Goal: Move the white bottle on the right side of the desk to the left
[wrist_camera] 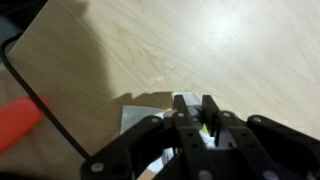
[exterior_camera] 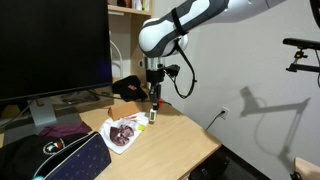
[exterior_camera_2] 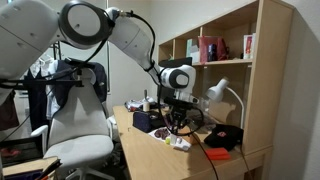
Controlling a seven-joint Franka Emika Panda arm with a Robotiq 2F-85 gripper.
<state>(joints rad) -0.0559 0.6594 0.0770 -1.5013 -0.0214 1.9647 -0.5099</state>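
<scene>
My gripper shifts toward the monitor next, bringing the bottle onto the white wrapper's nearest corner. It then releases the bottle there, because that corner of the wrapper lies bare beside the fingers.
The white bottle is tiny, with a yellow-green label, and sits between my gripper's fingers in the wrist view. In an exterior view it shows just under the fingertips, at or barely above the desk. My gripper points straight down and is shut on the bottle. It also shows in both exterior views. The bottle is small but can be seen in the exterior view with the shelf. The tan desk fills the wrist view.
A crumpled white wrapper lies beside the gripper. A red-orange object and a black cable lie close by. A monitor, a dark bag, a shelf and an office chair surround the desk.
</scene>
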